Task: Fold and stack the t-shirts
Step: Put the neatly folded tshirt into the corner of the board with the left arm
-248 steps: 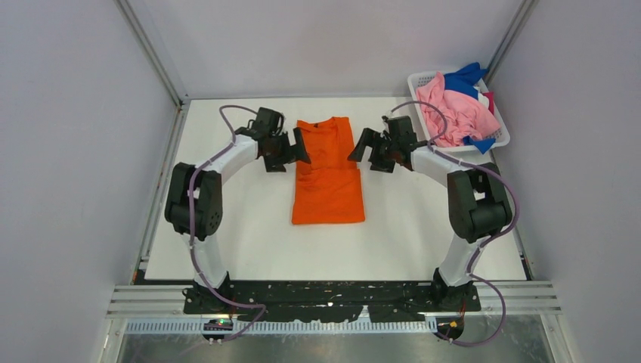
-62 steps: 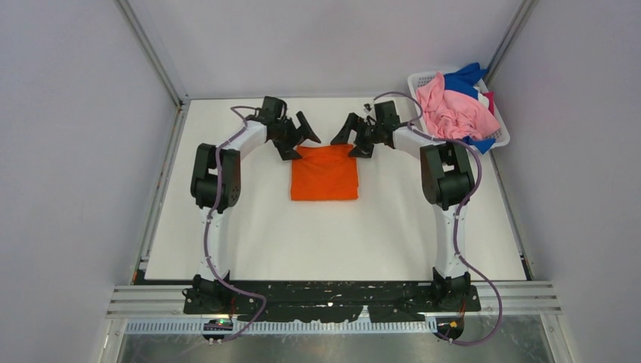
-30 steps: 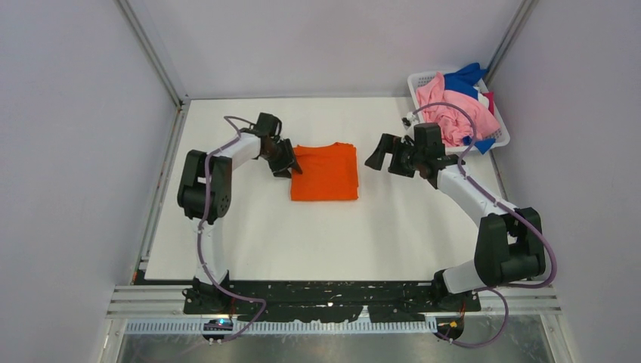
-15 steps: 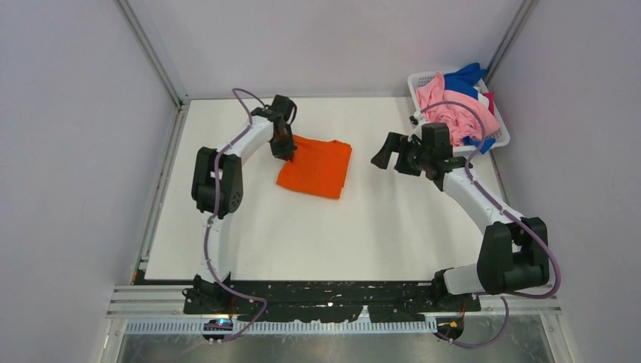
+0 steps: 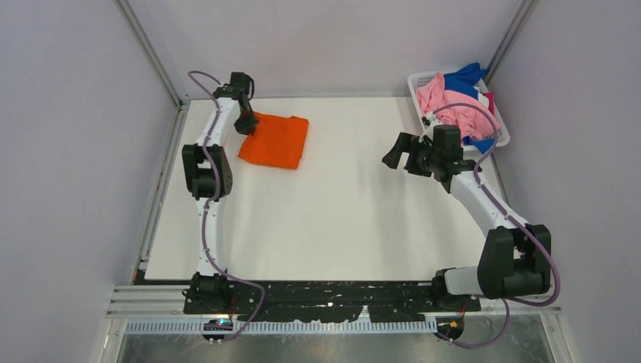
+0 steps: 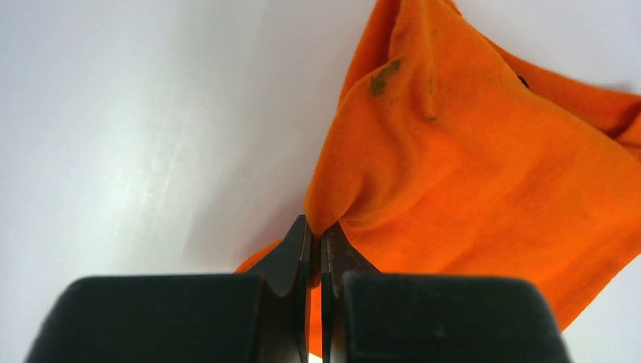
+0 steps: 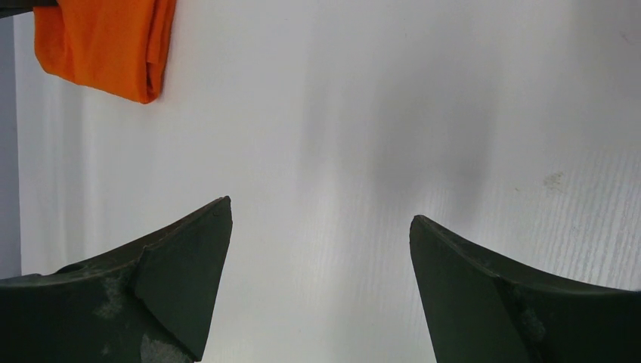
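I will next drag the pinched edge of the orange t-shirt [image 5: 275, 141] sideways across the table with my left gripper, toward the far corner of the rails, because empty table lies between them.
The folded orange t-shirt [image 5: 275, 141] lies at the table's far left; it also shows in the left wrist view [image 6: 484, 174] and in the corner of the right wrist view [image 7: 102, 45]. My left gripper [image 5: 246, 125] is shut on the shirt's left edge, a pinch of cloth between its jaws [image 6: 317, 227]. My right gripper [image 5: 399, 153] hangs open over bare table at the right, its fingers [image 7: 174, 272] wide apart with nothing between them. Pink [image 5: 453, 113] and blue [image 5: 462, 79] t-shirts are heaped in the basket.
The white mesh basket [image 5: 497, 141] stands at the table's far right corner, just behind my right arm. The white table [image 5: 340, 219] ends at metal rails on the left and front. Both arm bases sit at the near edge.
My left gripper shut on the orange shirt's edge and dragged the folded shirt from the table's middle to the far left. My right gripper drew back toward the right, still open.
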Motion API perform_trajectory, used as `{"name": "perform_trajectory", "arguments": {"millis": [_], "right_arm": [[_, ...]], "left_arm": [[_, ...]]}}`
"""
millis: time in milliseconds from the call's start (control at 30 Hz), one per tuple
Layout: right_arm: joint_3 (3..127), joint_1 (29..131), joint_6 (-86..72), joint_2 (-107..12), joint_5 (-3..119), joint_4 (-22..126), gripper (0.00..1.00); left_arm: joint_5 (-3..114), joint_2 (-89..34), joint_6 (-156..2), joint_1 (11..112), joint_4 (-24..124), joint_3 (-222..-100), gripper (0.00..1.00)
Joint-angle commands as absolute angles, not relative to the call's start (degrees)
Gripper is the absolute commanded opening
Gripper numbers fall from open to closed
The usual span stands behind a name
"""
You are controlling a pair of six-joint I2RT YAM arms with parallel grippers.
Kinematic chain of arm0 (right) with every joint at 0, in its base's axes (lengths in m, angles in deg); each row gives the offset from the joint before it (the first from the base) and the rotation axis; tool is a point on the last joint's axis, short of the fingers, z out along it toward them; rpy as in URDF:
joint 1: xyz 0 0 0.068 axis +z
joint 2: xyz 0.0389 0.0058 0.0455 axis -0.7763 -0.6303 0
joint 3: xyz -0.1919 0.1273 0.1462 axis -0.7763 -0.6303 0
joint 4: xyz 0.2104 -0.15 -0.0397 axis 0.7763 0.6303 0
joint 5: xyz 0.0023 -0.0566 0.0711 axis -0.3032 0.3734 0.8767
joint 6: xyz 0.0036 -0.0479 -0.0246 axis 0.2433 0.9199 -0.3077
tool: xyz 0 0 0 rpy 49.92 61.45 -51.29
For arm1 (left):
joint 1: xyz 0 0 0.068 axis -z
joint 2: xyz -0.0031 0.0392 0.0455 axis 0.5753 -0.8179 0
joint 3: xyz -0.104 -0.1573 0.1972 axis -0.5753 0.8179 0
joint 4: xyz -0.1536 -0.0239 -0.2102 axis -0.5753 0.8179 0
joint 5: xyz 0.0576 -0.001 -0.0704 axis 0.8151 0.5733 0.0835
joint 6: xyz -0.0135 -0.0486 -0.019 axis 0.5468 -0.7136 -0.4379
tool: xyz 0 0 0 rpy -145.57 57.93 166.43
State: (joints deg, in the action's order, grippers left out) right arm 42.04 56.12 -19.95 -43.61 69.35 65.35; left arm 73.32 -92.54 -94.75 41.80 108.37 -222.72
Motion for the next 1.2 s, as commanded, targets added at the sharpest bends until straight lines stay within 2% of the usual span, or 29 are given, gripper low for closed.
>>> {"name": "perform_trajectory", "arguments": {"millis": [0, 67, 267, 533, 767, 1167], "right_arm": [[42.3, 53.8, -19.4, -44.3, 72.5, 63.6, 0.96], [42.1, 53.3, -19.5, -45.1, 73.0, 63.1, 0.95], [42.4, 52.5, -19.9, -47.7, 74.7, 62.7, 0.95], [42.7, 52.1, -19.9, -49.3, 74.4, 62.7, 0.95], [42.9, 51.9, -19.6, -49.9, 73.9, 62.8, 0.95], [43.0, 51.7, -19.4, -50.4, 73.5, 63.2, 0.96]], "left_arm": [[69.0, -90.3, -91.2, 35.8, 106.6, -223.9, 0.0], [61.4, -90.5, -88.5, 32.8, 104.0, -224.3, 0.0], [62.5, -91.6, -87.6, 27.4, 103.5, -227.6, 0.0], [57.9, -93.7, -89.7, 22.3, 98.9, -229.0, 0.0], [60.8, -96.5, -89.2, 21.4, 95.8, -232.4, 0.0], [65.2, -94.6, -91.0, 19.8, 93.3, -231.0, 0.0]]}}
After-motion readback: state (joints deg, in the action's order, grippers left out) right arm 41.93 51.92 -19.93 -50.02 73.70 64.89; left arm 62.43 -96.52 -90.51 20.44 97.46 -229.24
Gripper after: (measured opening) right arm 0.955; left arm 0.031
